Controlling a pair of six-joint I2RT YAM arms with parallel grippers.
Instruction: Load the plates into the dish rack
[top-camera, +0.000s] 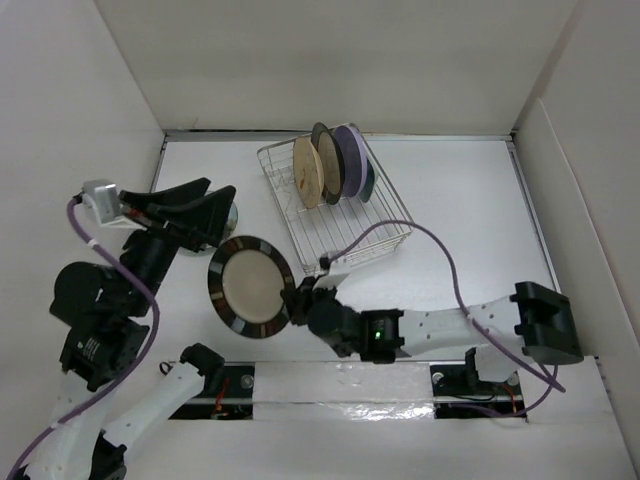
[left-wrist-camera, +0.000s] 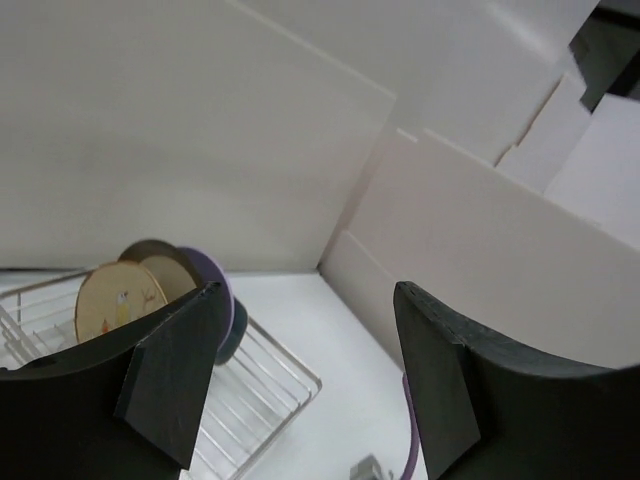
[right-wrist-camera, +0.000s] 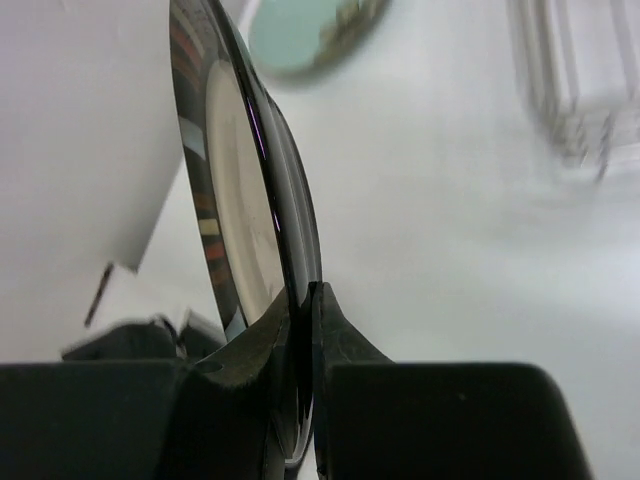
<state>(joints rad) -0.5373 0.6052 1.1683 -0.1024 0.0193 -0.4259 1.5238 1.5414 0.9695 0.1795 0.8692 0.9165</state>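
Note:
The tan floral plate (top-camera: 307, 172) lies outward of my right gripper, so next the gripper should move outward and lower the held plate into the free space beside the tan floral plate.
My right gripper (top-camera: 298, 300) is shut on the near right rim of the brown-rimmed cream plate (top-camera: 250, 288) and holds it tilted over the table, left of the rack. In the right wrist view the jaws (right-wrist-camera: 305, 297) pinch the plate's edge (right-wrist-camera: 240, 200). The wire dish rack (top-camera: 372, 235) stands at the back centre with the tan floral plate (top-camera: 307, 172), the dark brown plate (top-camera: 326, 165) and the lavender plate (top-camera: 349, 158) upright in it. My left gripper (top-camera: 212, 212) is open and empty at the left. A small pale green plate (right-wrist-camera: 300, 30) lies on the table beyond the held plate.
White walls close in the table at the back and both sides. In the left wrist view the rack (left-wrist-camera: 262, 388) and its plates (left-wrist-camera: 115, 300) show between the open fingers (left-wrist-camera: 175, 370). A purple cable (top-camera: 440, 250) crosses the table by the rack's front corner.

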